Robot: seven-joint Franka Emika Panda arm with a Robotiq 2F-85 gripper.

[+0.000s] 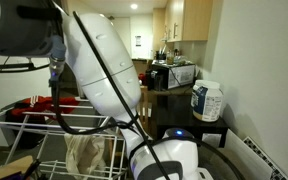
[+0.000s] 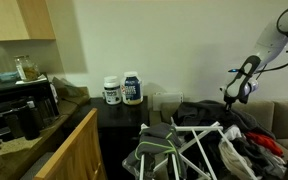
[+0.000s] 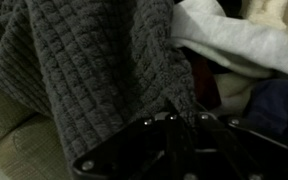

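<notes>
My gripper moves up and sideways next and releases the knit nearer the white rack, which lies to the side of my gripper, as its fingers hold the knit.
In the wrist view a grey knitted cloth (image 3: 94,60) fills the left and middle. Its lower corner runs down to a point between the dark fingers of my gripper (image 3: 171,118). The jaws stand together on that corner, so the gripper is shut on the knit. In an exterior view the gripper (image 2: 234,96) hangs at the end of the white arm (image 2: 274,40), just above a dark pile of clothes (image 2: 204,115) on a couch. The grip is out of sight below the lower edge in the other exterior view.
A white cloth (image 3: 234,40) and a dark blue one (image 3: 279,105) lie right of the knit, with a beige cushion (image 3: 14,140) below left. A wire drying rack (image 2: 199,150) (image 1: 24,130) stands in front, a beige cloth (image 1: 84,150) on it. White tubs (image 2: 124,88) sit on a side table.
</notes>
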